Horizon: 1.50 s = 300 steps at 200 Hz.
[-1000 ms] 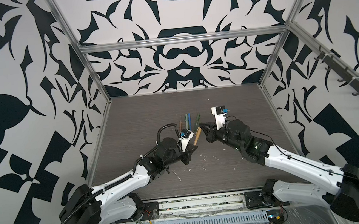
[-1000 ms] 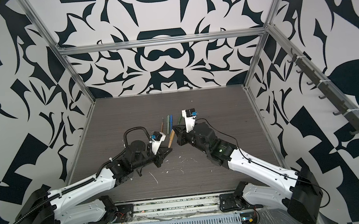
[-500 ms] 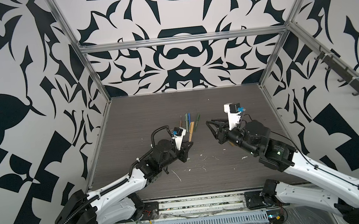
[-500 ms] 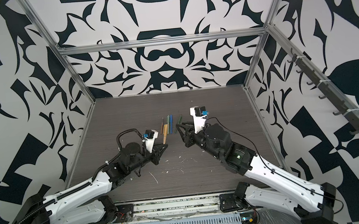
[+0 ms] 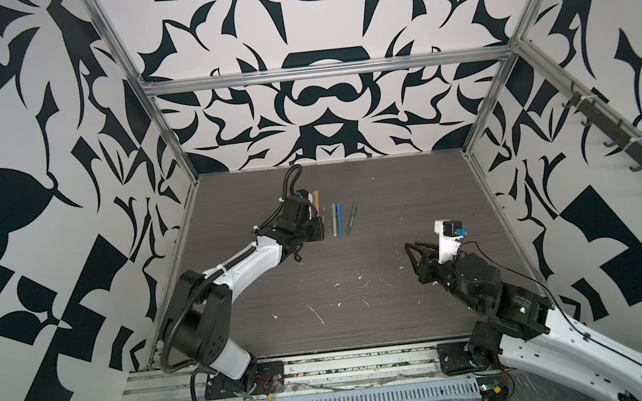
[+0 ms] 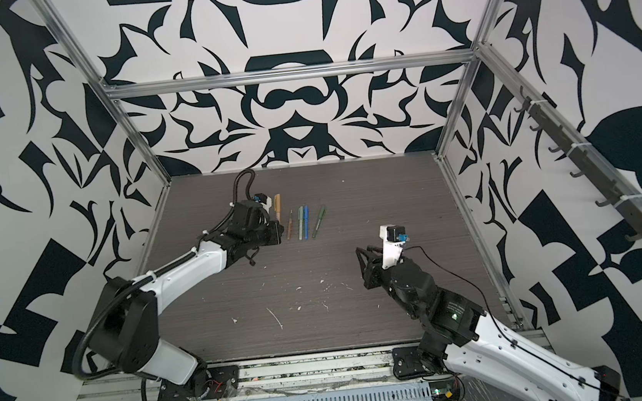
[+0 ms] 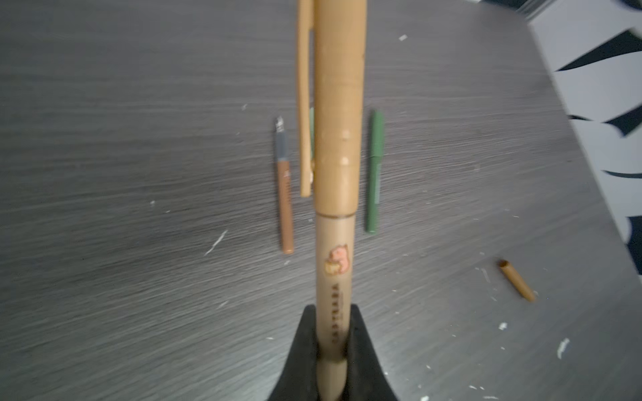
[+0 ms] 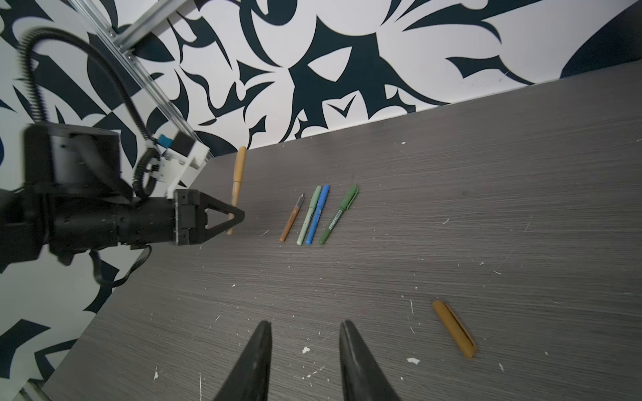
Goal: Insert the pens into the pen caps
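Note:
The tan pen goes down flat onto bare tabletop beside the orange-brown pen next as my left gripper tilts down and releases it, since its cap is already on.
My left gripper is shut on the tan pen, which wears its tan cap and stands upright above the table's back left. On the table beside it lie an orange-brown pen with a bare nib, then pale green, blue and dark green pens with caps on. An orange-brown pen cap lies alone near my right gripper. That gripper is open and holds nothing; it hovers at the right.
White scratch marks and flecks dot the dark wood table. Patterned walls with metal frame posts close in the left, back and right sides. A rail with hooks runs along the right wall.
The grippers were together at the middle. The right one has opened and drawn back to the right. The left arm has carried the capped tan pen toward the back left.

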Available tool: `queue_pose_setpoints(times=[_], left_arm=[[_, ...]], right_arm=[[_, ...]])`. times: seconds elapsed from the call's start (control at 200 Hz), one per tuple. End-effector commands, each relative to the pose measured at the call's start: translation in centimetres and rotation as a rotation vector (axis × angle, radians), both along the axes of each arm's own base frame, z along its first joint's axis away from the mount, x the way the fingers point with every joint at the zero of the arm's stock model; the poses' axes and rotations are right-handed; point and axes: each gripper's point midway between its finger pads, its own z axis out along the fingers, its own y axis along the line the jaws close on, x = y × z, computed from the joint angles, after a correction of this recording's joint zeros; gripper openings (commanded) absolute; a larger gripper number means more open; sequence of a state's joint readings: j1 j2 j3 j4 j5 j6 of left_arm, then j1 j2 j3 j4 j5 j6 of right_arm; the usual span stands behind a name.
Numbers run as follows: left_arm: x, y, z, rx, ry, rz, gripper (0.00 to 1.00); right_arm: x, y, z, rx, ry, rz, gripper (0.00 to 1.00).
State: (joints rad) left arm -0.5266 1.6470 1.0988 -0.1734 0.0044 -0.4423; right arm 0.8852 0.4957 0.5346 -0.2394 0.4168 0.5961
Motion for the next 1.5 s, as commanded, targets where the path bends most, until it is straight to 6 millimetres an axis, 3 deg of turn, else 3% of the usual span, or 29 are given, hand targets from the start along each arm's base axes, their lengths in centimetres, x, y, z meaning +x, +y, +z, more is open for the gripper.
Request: queue_pose_setpoints(times=[0.0,0.2,0.315,0.69,0.95,1.24,1.355,1.495], left_arm=[[-0.4,1.2,-3.8,0.09,0.232,-0.008,0.03],[3.0,2.3,-7.9,0.29,0.335,-0.015,0.05],[3.5,2.6,-9.6,0.34,0.393,-0.026,0.08],[3.9,2.6,-10.1,0.335,0.42,-0.046,0.21],[4.2,2.2,-8.6,0.315,0.397,-0.061,0.23],[3.2,2.6,-1.4,0.208,0.192,-0.032,0.36],[2.3,2.0,-0.6,0.159,0.188,-0.046,0.38],[1.7,0.7,-1.6,0.187,0.212,-0.09,0.36]], right_arm=[[0.1,-1.5,0.0,0.02,-0.008,-0.067,0.36],[-0.2,-1.6,-0.7,-0.006,0.007,-0.056,0.36],[-0.4,-1.8,-1.1,-0.01,0.011,-0.052,0.36],[-0.4,-2.1,-1.2,-0.028,0.007,-0.063,0.36],[-0.1,-1.4,-0.9,-0.051,0.014,-0.045,0.36],[0.4,-0.5,-1.9,-0.156,0.067,-0.02,0.36],[0.7,0.4,-2.4,-0.146,0.079,-0.004,0.36],[1.1,1.2,-2.8,-0.143,0.092,0.005,0.36]])
